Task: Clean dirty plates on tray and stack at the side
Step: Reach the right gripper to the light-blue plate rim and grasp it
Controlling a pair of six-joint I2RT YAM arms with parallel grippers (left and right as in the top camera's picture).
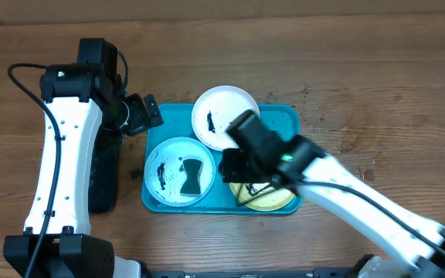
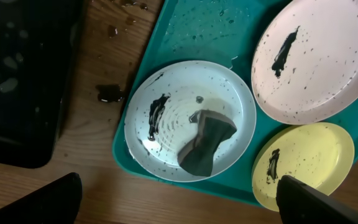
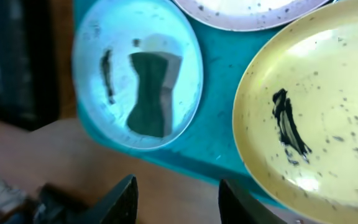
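My left gripper will go down and to its right in the overhead view, astride the sponge's middle (image 1: 192,178) (image 2: 209,143), where it is narrowest, as the sponge lies below on that side.
The turquoise tray (image 1: 168,123) holds three smeared plates. The white plate (image 1: 224,116) is at the back. The light blue plate (image 1: 178,171) is at front left with a dark sponge (image 1: 191,176) lying on it. The yellow-green plate (image 1: 273,202) is at front right, mostly hidden under my right arm. My left gripper (image 1: 141,116) is open and empty above the tray's back left corner. My right gripper (image 1: 234,166) is open and empty over the tray between the blue and yellow-green plates. The right wrist view shows the yellow-green plate (image 3: 316,106) and the blue plate (image 3: 138,74).
A black tray (image 1: 103,177) lies left of the turquoise tray, under my left arm. A small dark scrap (image 2: 109,93) lies on the wood between the two trays. Water drops speckle the table right of the tray.
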